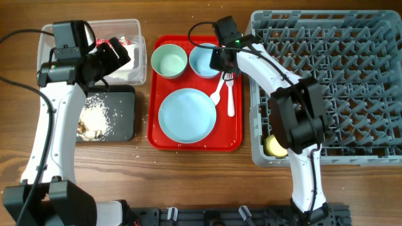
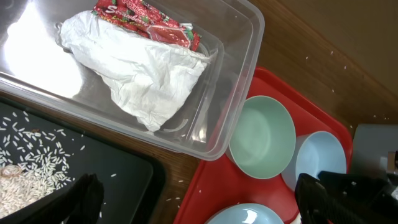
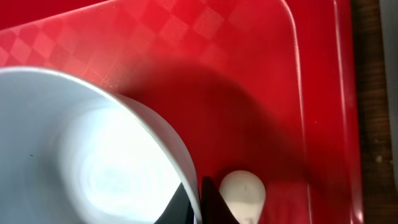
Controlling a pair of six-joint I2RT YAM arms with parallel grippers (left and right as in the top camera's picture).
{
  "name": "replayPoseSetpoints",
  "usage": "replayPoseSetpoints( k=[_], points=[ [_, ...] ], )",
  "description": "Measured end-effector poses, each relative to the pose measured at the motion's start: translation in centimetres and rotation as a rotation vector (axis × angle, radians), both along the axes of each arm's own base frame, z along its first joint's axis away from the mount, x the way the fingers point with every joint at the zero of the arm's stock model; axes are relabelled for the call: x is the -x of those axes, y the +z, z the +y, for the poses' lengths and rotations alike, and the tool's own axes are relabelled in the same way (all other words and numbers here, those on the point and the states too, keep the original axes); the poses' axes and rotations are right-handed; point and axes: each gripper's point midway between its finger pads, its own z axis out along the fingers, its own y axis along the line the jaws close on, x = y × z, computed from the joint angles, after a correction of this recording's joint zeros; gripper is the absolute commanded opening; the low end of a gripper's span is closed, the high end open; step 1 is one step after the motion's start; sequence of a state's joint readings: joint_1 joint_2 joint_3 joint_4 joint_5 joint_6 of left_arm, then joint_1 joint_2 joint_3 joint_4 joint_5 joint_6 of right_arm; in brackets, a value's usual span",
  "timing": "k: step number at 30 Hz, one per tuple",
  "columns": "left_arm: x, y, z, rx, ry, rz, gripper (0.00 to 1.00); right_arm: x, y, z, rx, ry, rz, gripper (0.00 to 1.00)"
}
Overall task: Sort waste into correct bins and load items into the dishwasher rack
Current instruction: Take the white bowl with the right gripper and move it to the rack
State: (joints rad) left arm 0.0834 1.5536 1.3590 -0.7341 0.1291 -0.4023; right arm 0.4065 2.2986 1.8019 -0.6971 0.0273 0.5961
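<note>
The robot will lift its right gripper, move right in the overhead view, lower the bowl onto the rack's far end by the tray (image 1: 294, 36) and release it there, because that end is empty.
The crumpled white napkin (image 2: 143, 78) and the red wrapper (image 2: 149, 18) lie in the clear tub (image 1: 141, 47). Food scraps (image 1: 94, 118) lie in the black tray (image 1: 122, 122). My left gripper (image 1: 118, 53) is open and empty above the tub's right side; it also shows in the left wrist view (image 2: 199, 208). On the red serving tray (image 1: 188, 143) stand a green bowl (image 1: 169, 61), a second bowl (image 1: 202, 59), the blue plate (image 1: 186, 115), the white spoon (image 1: 217, 94) and the fork (image 1: 230, 97). My right gripper (image 1: 221, 63) is shut on the second bowl's right rim (image 3: 186, 168). The yellow cup (image 1: 274, 145) sits in the rack (image 1: 339, 88).
The rack fills the right side of the table, close against the red tray. Loose scraps lie on the wood between the black tray and the red tray (image 2: 177, 199). The spoon's handle (image 3: 242, 193) lies right beside my right fingers.
</note>
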Motion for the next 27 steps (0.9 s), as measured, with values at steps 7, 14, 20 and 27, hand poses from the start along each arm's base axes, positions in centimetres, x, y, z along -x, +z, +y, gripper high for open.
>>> replayPoseSetpoints(
  k=[7, 14, 20, 27],
  points=[
    [0.0, 0.0, 0.0, 0.0, 0.0, 0.0, 1.0, 2.0, 21.8, -6.5, 0.135, -0.021, -0.366, 0.04],
    [0.0, 0.0, 0.0, 0.0, 0.0, 0.001, 1.0, 3.5, 29.3, -20.2, 0.662, -0.298, -0.506, 0.08],
    [0.0, 0.0, 0.0, 0.0, 0.0, 0.001, 1.0, -3.1, 26.2, -21.1, 1.016, -0.167, -0.496, 0.04],
    [0.0, 0.0, 0.0, 0.0, 0.0, 0.0, 1.0, -5.5, 19.7, -20.2, 1.046, -0.062, -0.402, 0.39]
  ],
)
